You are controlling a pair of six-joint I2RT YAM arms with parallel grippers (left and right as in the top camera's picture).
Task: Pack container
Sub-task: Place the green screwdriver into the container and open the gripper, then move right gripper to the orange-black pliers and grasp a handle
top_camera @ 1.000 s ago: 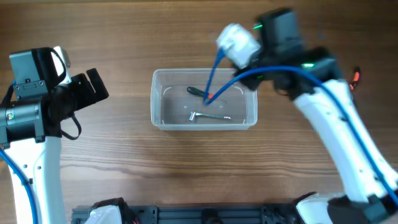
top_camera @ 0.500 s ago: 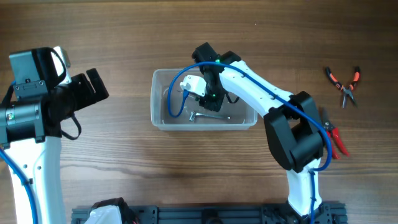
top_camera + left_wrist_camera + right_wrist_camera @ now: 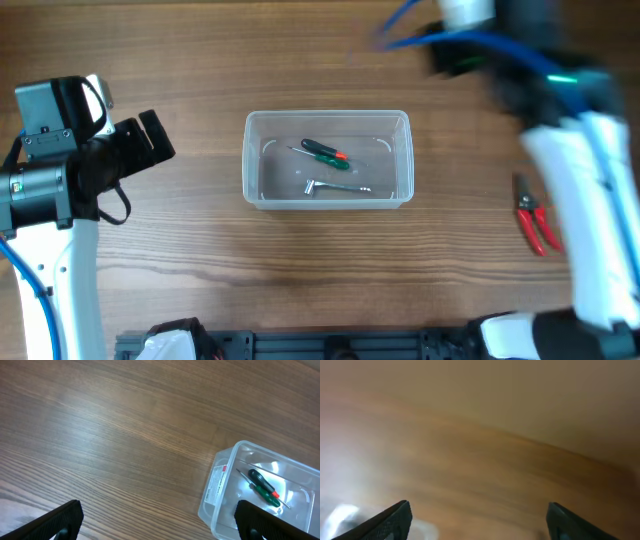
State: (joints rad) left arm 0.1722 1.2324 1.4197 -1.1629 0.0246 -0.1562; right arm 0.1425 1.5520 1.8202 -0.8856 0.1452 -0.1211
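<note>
The orange-and-black pliers are below my right gripper, which is open and empty, and to its right in the overhead view, so I will swing it that way and down onto them.
The clear container (image 3: 250, 160) stands at the table's centre. A green-handled screwdriver, a black-handled screwdriver with a red end (image 3: 325, 151) and a small metal wrench (image 3: 335, 187) lie inside it. My left gripper (image 3: 150, 140) hovers open and empty to the left of the tub. In the left wrist view its jaws (image 3: 159, 510) stand wide apart over bare wood, with the container (image 3: 216, 487) and screwdriver (image 3: 264, 488) at the right. My right arm (image 3: 560, 110) is a blur at the upper right, away from the tub. In the right wrist view the right gripper (image 3: 479, 512) is open with nothing between the fingers.
Red-handled pliers (image 3: 535, 225) lie on the wood to the right of the container, beside the right arm. A black rail (image 3: 330, 347) runs along the front edge of the table.
The right gripper has opened and swung out of the container, up and to the right. The green screwdriver now lies loose in the tub. The left arm has not moved.
</note>
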